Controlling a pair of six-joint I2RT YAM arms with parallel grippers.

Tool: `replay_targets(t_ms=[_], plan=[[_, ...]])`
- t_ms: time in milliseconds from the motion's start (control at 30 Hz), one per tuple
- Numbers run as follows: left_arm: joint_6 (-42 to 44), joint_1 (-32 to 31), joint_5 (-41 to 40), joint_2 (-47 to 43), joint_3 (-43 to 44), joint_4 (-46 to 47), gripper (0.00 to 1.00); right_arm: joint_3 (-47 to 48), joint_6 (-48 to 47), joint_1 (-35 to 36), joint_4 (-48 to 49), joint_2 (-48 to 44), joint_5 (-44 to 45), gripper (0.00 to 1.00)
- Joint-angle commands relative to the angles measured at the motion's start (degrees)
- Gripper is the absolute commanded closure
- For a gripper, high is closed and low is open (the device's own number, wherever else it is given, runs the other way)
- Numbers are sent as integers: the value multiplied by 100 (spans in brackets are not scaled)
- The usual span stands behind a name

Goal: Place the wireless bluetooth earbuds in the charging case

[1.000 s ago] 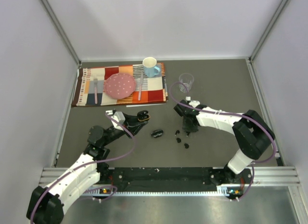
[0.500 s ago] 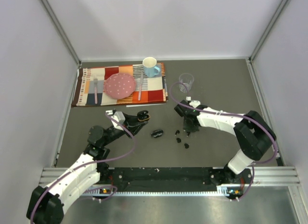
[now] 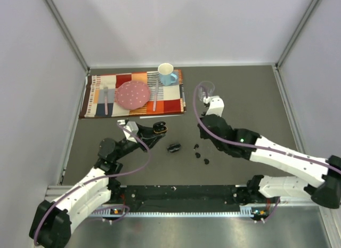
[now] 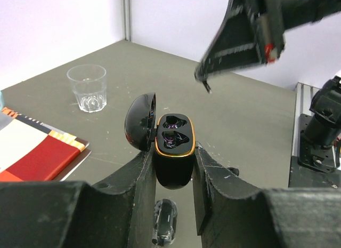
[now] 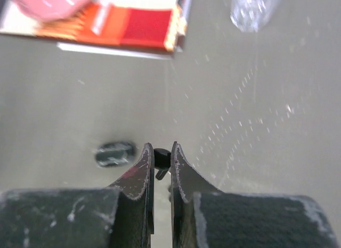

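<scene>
The right gripper tilts across to the left in the top view next and releases the earbud into the open case's nearer hollow, clear of the case's lid.
My left gripper (image 4: 174,154) is shut on the open charging case (image 4: 173,138), a glossy black oval with a gold rim, its lid (image 4: 140,122) tipped back to the left and both wells showing. It holds the case (image 3: 158,128) up at centre left of the table. My right gripper (image 5: 162,149) is shut on one tiny black earbud (image 5: 160,157), raised above the table right of the case (image 3: 202,135). Three more earbuds (image 3: 197,154) lie on the table below it.
A second, closed black case (image 3: 173,148) lies between the arms. A clear glass (image 3: 205,90) stands at the back right. The chequered placemat (image 3: 106,106) at the back left carries a pink plate (image 3: 133,94), cutlery and a blue mug (image 3: 167,74).
My right gripper shut on an earbud on the table and rose with it, and the arm swung to a new pose. The left arm and its case stayed still.
</scene>
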Motion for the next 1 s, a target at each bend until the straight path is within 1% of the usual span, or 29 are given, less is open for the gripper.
replay_targets(t_ms=[0,133,200,400,433,533,800,967], plan=[[-101,13,346,88,252,357,100,127,-1204,315,1502,-607,203,100],[-223,13,654,307,437,383,100,92,-2020,623,2443,-758,-25,100],[-408,4,698,396,472,488,100,74,-2259,790,2838,-740,-43,100],[-549,-57,610,545,622,506,100,-119,-3129,1168,3999,-538,-35,100],[-549,-75,610,554,639,515,100,-171,-3426,1221,4287,-451,44,100],[-593,-110,575,554,666,506,100,-251,-3797,1361,4728,-293,-60,100],[-672,-189,549,598,762,471,100,-549,-4079,1423,5476,-239,-877,100],[-698,-215,558,616,798,471,100,-585,-4167,1423,5477,-195,-1282,100]])
